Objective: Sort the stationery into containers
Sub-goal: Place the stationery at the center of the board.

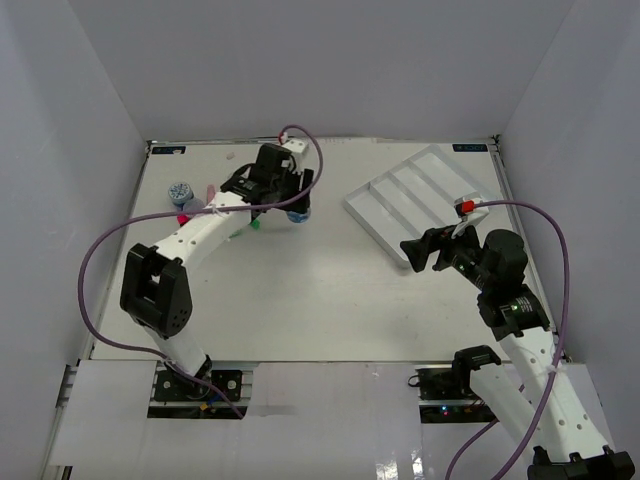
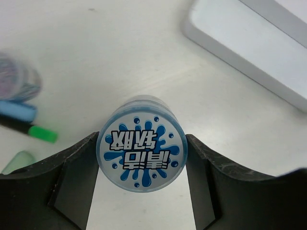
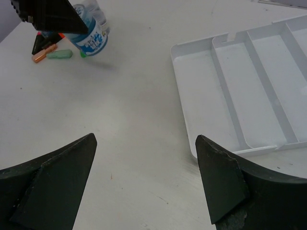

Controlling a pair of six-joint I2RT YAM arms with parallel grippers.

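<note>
The left gripper carries the jar toward the tray and down onto the bare tabletop beside it next, since that clear spot lies nearer my empty right gripper.
My left gripper is shut on a small round clear jar with a blue-white splash-pattern lid, one finger pressed on each side. In the top view this jar is at the table's back middle, under the left gripper. The right wrist view shows the same jar with its shadow lying apart from it on the table. The white tray of long compartments lies at the back right and looks empty. My right gripper hovers open beside the tray's near end, nothing between its fingers.
Loose stationery lies at the back left: another jar, a pink marker, a red one and a green one. The left wrist view shows a green-tipped marker and a blue one. White walls enclose the table.
</note>
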